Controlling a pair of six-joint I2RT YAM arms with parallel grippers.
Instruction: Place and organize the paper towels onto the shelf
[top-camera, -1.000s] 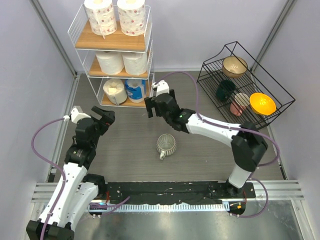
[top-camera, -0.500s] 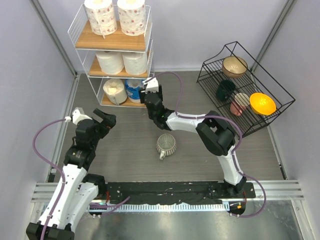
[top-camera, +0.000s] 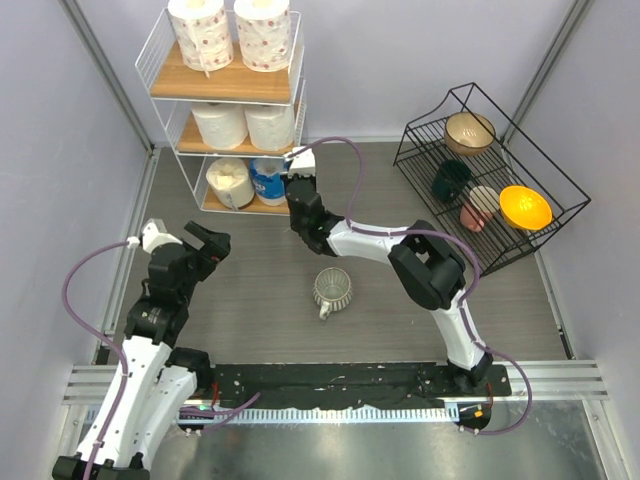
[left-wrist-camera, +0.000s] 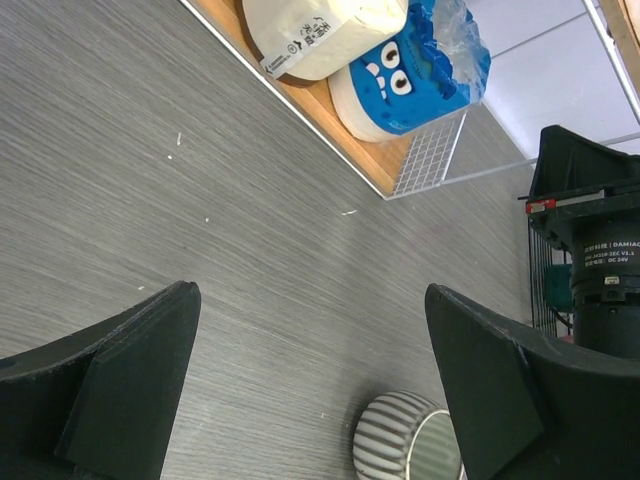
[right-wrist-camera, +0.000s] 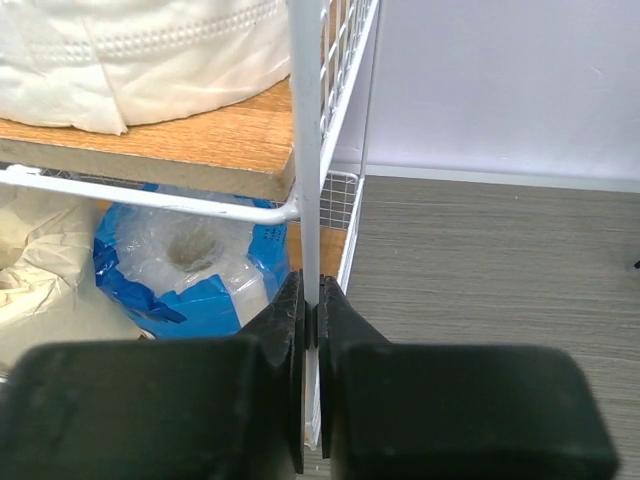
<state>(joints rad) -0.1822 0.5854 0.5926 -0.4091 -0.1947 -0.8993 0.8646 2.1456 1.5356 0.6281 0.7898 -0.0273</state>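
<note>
My right gripper should pull the white corner post (right-wrist-camera: 304, 150) back toward the black wire rack and then open.
The shelf (top-camera: 225, 85) stands at the back left with paper towels on all three boards. Two red-dotted rolls (top-camera: 202, 30) are on top, two plain white rolls (top-camera: 220, 122) in the middle. On the bottom board sit a cream roll (top-camera: 230, 182) and a blue-wrapped roll (top-camera: 268, 180). My right gripper (top-camera: 297, 178) is at the shelf's front right corner. In the right wrist view its jaws (right-wrist-camera: 311, 300) are shut on the thin white corner post (right-wrist-camera: 304, 150), beside the blue-wrapped roll (right-wrist-camera: 190, 270). My left gripper (top-camera: 215, 240) hangs open over bare table (left-wrist-camera: 308, 300).
A grey ribbed mug (top-camera: 332, 290) stands mid-table, also low in the left wrist view (left-wrist-camera: 400, 440). A black wire rack (top-camera: 408, 127) with bowls sits at the back right. Grey walls close in both sides.
My right arm swung left to the shelf's front right post and its jaws closed on the wire. The left arm barely moved and stays open.
</note>
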